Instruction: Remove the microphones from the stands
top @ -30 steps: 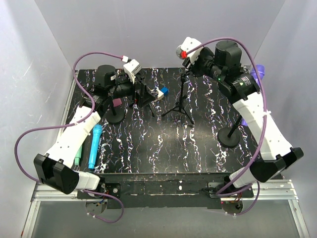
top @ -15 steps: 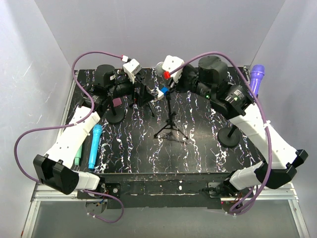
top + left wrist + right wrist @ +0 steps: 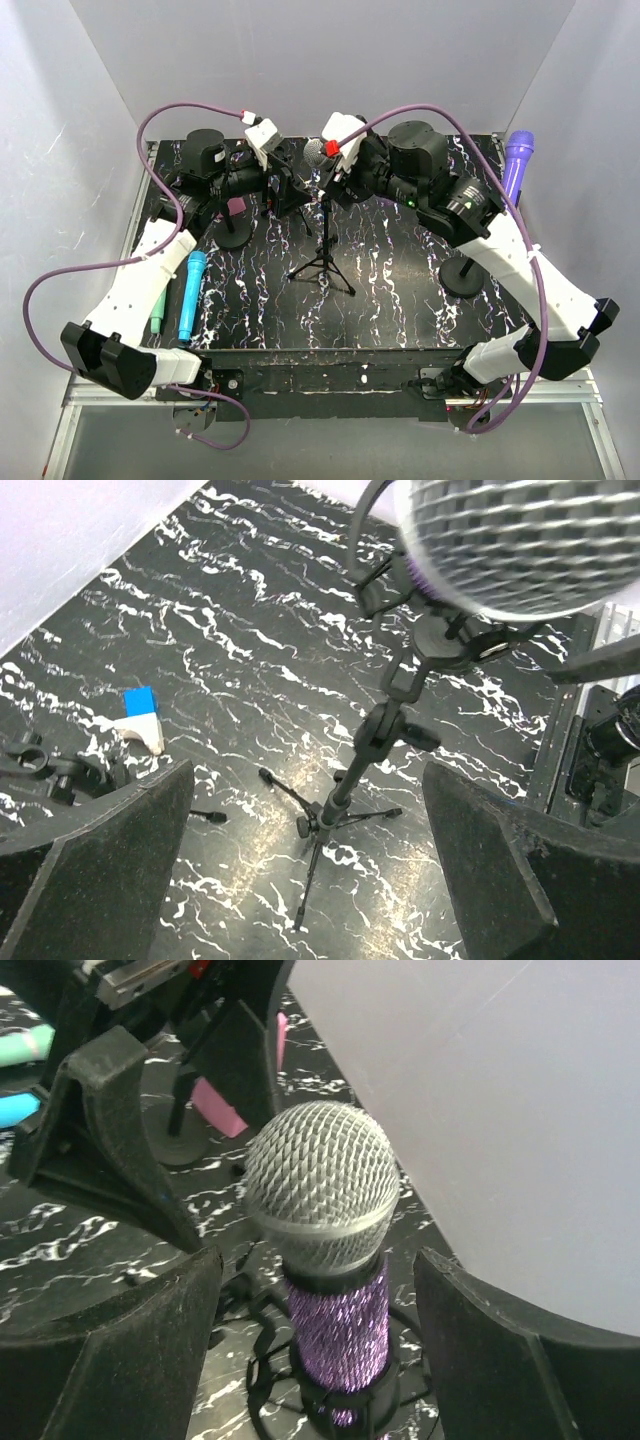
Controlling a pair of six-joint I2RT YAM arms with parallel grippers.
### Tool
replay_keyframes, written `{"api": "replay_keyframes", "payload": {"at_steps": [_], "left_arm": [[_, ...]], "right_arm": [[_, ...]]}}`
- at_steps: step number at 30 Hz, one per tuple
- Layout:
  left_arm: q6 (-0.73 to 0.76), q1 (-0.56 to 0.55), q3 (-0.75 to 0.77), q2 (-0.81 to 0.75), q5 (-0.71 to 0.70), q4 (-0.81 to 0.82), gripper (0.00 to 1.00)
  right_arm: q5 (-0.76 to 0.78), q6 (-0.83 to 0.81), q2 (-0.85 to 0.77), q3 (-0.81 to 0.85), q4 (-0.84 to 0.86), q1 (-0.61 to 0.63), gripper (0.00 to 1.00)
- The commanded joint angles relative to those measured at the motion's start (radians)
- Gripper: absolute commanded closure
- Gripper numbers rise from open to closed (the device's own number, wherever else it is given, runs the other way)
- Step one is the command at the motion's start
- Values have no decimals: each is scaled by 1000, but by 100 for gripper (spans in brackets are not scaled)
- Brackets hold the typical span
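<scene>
I will raise my left gripper next and tilt it toward the mesh head (image 3: 523,542), to the right in the left wrist view. Then I will close it around the mesh head.
The microphone (image 3: 338,1325) has a glittery purple body and a silver mesh head, and stands upright in the clip of a black tripod stand (image 3: 322,258). My right gripper (image 3: 315,1260) is open. Its fingers stand either side of the purple body with a gap on each side. In the top view the right gripper (image 3: 336,168) is at the microphone's head (image 3: 316,152). My left gripper (image 3: 308,770) is open and empty, just left of the stand (image 3: 350,780). The mesh head (image 3: 510,540) is at its upper right. In the top view the left gripper (image 3: 290,190) is close beside it.
A blue microphone (image 3: 190,295) and a green one (image 3: 158,310) lie at the front left. A pink microphone on a round base (image 3: 235,215) stands behind the left arm. A purple microphone (image 3: 517,158) stands on a round-base stand (image 3: 462,276) at the right. A small blue-and-white block (image 3: 140,712) lies on the table.
My right arm has swung left, and the microphone and tripod stand have moved left and nearer with it, up to the left gripper. The left gripper has shifted slightly.
</scene>
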Motion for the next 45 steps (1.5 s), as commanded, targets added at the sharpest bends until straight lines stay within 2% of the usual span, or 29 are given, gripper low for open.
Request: {"api": "replay_keyframes", "payload": {"at_steps": [1,6,12,15,20,23,28,34,36,38,40,41,45], "left_arm": [[32,-1,11,-72,97,87,2],[62,-18,60,-44,162,133,2],[104,-33,136,9,270,148,2],[116,-42,159,42,297,190,2],[95,-76,210,89,278,254,2],[101,-84,230,111,313,263,13],[95,-91,213,112,315,291,19],[102,-91,210,118,343,311,37],[99,-91,213,121,353,309,49],[99,-91,215,123,357,309,68],[99,-93,216,124,358,306,93],[99,-91,218,123,354,305,100],[116,-91,218,108,335,299,100]], "right_arm": [[-107,94,-29,91,-135,-15,16],[-154,91,-60,106,-209,-38,14],[-305,40,-71,137,-356,-162,14],[-381,12,-87,97,-335,-231,16],[-418,-14,-91,54,-244,-251,17],[-464,-32,-66,66,-236,-249,20],[-470,-25,-19,87,-217,-248,20],[-449,-38,1,69,-194,-248,21],[-417,-32,6,52,-180,-248,23],[-397,-17,14,45,-172,-248,25],[-397,-15,15,38,-174,-246,26],[-394,-14,15,34,-175,-246,27],[-366,-43,12,17,-186,-246,28]]}}
